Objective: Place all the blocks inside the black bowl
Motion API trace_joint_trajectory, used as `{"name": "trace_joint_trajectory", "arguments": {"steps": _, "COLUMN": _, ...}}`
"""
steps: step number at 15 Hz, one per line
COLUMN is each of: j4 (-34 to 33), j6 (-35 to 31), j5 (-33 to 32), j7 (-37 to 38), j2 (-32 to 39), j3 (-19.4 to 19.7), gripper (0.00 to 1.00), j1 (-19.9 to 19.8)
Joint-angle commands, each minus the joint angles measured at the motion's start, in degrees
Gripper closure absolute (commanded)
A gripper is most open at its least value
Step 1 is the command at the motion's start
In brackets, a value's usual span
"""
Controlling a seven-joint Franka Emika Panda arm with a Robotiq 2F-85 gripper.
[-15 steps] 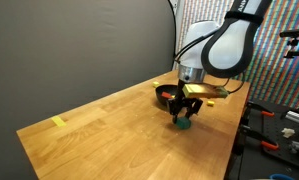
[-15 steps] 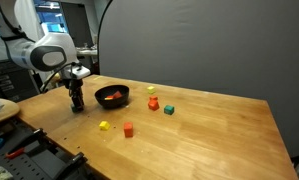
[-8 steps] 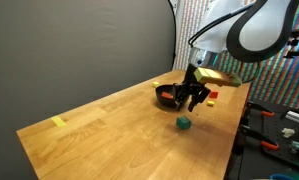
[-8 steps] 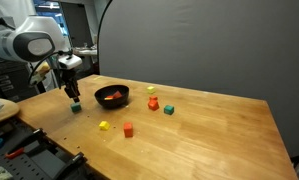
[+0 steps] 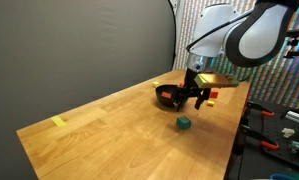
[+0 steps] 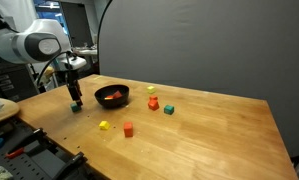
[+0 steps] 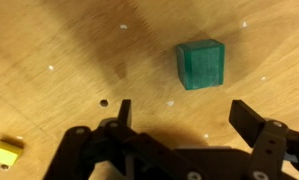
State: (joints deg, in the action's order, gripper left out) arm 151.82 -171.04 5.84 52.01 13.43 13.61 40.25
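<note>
The dark green block [image 5: 183, 123] [image 7: 201, 64] is still beyond my fingers. My gripper needs to go lower next, until its open fingers are on either side of the block.
My gripper [image 7: 186, 115] is open and empty, hanging just above a dark green block [image 7: 201, 64] that lies free on the wood past its fingertips. In both exterior views the gripper [image 5: 194, 98] [image 6: 76, 99] hovers over this green block [image 5: 183, 122] [image 6: 76, 108], beside the black bowl [image 5: 167, 97] [image 6: 111, 97], which holds something red-orange. On the table lie a yellow block [image 6: 104, 125] [image 7: 4, 152], a red block [image 6: 127, 129], another green block [image 6: 169, 109], an orange block [image 6: 153, 103] and a yellow one [image 6: 151, 89] behind it.
The wooden table [image 6: 209, 130] ends close to the gripper's side, with clutter and cables beyond that edge [image 5: 274, 130]. A grey backdrop [image 6: 209, 45] stands behind the table. A strip of yellow tape [image 5: 57, 122] lies at the far end.
The gripper has let go of the dark green block and risen off it, its jaws now wide. The block stays on the table beside the bowl.
</note>
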Motion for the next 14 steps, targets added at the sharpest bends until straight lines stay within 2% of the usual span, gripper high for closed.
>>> {"name": "trace_joint_trajectory", "arguments": {"steps": 1, "j4": -6.2, "j6": 4.7, "j5": -3.6, "j7": 1.2, "j2": 4.3, "j3": -2.8, "gripper": 0.0, "j1": -2.5}}
{"name": "trace_joint_trajectory", "arguments": {"steps": 4, "j4": -9.9, "j6": 8.2, "j5": -4.9, "j7": 0.2, "j2": 6.3, "j3": -5.6, "gripper": 0.0, "j1": -4.3}}
{"name": "trace_joint_trajectory", "arguments": {"steps": 5, "j4": -10.8, "j6": 9.6, "j5": -5.1, "j7": 0.1, "j2": 6.8, "j3": -6.7, "gripper": 0.21, "j1": -5.2}}
{"name": "trace_joint_trajectory", "arguments": {"steps": 6, "j4": -11.5, "j6": 11.8, "j5": -4.8, "j7": -0.5, "j2": 7.1, "j3": -8.1, "gripper": 0.26, "j1": -6.3}}
{"name": "trace_joint_trajectory", "arguments": {"steps": 9, "j4": -12.6, "j6": 16.6, "j5": -5.5, "j7": 0.2, "j2": 7.6, "j3": -10.4, "gripper": 0.52, "j1": -8.3}}
{"name": "trace_joint_trajectory", "arguments": {"steps": 13, "j4": -12.5, "j6": 17.5, "j5": -6.4, "j7": 0.7, "j2": 7.9, "j3": -12.8, "gripper": 0.81, "j1": -10.6}}
{"name": "trace_joint_trajectory", "arguments": {"steps": 14, "j4": -12.2, "j6": 17.5, "j5": -6.5, "j7": 0.7, "j2": 7.5, "j3": -13.3, "gripper": 0.82, "j1": -11.2}}
